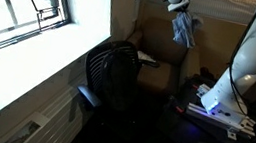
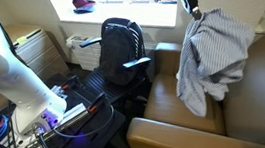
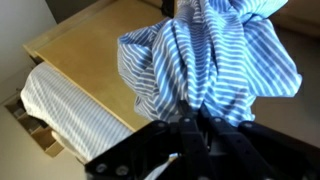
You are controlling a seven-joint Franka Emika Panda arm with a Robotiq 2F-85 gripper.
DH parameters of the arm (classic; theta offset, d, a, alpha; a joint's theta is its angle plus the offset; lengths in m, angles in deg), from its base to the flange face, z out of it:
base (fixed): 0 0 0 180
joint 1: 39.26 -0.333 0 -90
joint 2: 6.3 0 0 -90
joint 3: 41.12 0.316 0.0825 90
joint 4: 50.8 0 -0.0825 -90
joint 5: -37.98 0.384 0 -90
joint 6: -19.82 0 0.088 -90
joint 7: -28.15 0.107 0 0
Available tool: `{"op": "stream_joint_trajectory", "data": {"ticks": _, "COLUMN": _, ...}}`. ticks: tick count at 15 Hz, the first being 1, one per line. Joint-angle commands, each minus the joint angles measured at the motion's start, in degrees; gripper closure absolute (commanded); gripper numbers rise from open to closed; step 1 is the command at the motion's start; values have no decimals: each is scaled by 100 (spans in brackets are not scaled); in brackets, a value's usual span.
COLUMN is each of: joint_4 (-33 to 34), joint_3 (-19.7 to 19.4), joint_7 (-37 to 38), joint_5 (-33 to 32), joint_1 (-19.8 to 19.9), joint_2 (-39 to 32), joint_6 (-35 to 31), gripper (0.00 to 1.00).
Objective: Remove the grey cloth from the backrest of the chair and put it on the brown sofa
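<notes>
The cloth has only its lower end near the seat of the brown sofa, so the robot's gripper should move the cloth outward over the far end of that seat.
The grey cloth [image 2: 215, 53], striped blue and white, hangs bunched from my gripper [image 2: 189, 2] over the brown sofa [image 2: 261, 94]. Its lower end hangs above the sofa seat. In an exterior view the cloth [image 1: 183, 29] dangles under the gripper [image 1: 178, 0] in front of the sofa [image 1: 158, 71] backrest. In the wrist view my gripper [image 3: 195, 125] is shut on the cloth [image 3: 215, 60], with the sofa [image 3: 90, 50] below and another fold of cloth lower left. The black mesh chair [image 2: 123, 48] [image 1: 112, 74] stands beside the sofa with a black backpack on its backrest.
A window with a sill [image 1: 30, 53] runs along the wall by the chair. A radiator [image 2: 35, 48] is under the sill. The robot base with cables and a blue light [image 2: 52, 115] [image 1: 219, 105] stands close to the sofa's armrest.
</notes>
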Motion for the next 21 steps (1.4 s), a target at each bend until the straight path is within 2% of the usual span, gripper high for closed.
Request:
{"op": "stream_joint_trajectory", "data": {"ticks": 1, "joint_4": -79, "joint_3": 88, "joint_7": -88, "joint_5": 1116, "joint_1": 211, "joint_2": -703, "joint_6": -210, "gripper": 98}}
{"op": "stream_joint_trajectory", "data": {"ticks": 5, "joint_4": 251, "joint_3": -82, "joint_7": -314, "joint_5": 2608, "joint_1": 356, "joint_2": -1460, "joint_6": 49, "gripper": 98}}
{"op": "stream_joint_trajectory", "data": {"ticks": 8, "joint_4": 494, "joint_3": -261, "joint_7": -426, "joint_5": 3596, "joint_1": 614, "joint_2": -1751, "joint_6": -41, "gripper": 98}}
{"op": "stream_joint_trajectory", "data": {"ticks": 11, "joint_4": 1139, "joint_3": -353, "joint_7": -550, "joint_5": 4519, "joint_1": 885, "joint_2": -1942, "joint_6": -11, "gripper": 98}}
{"op": "stream_joint_trajectory", "data": {"ticks": 12, "joint_4": 1403, "joint_3": -406, "joint_7": -544, "joint_5": 4629, "joint_1": 883, "joint_2": -1910, "joint_6": -133, "gripper": 98}}
{"op": "stream_joint_trajectory", "data": {"ticks": 16, "joint_4": 2173, "joint_3": -746, "joint_7": -331, "joint_5": 4050, "joint_1": 507, "joint_2": -1593, "joint_6": -355, "gripper": 98}}
{"op": "stream_joint_trajectory", "data": {"ticks": 17, "joint_4": 2384, "joint_3": -814, "joint_7": -209, "joint_5": 3910, "joint_1": 403, "joint_2": -1515, "joint_6": -352, "gripper": 65}}
{"op": "stream_joint_trajectory", "data": {"ticks": 18, "joint_4": 2183, "joint_3": -693, "joint_7": -351, "joint_5": 4134, "joint_1": 579, "joint_2": -1691, "joint_6": -318, "gripper": 89}}
{"op": "stream_joint_trajectory", "data": {"ticks": 21, "joint_4": 2454, "joint_3": -733, "joint_7": -254, "joint_5": 3971, "joint_1": 437, "joint_2": -1489, "joint_6": -301, "gripper": 68}}
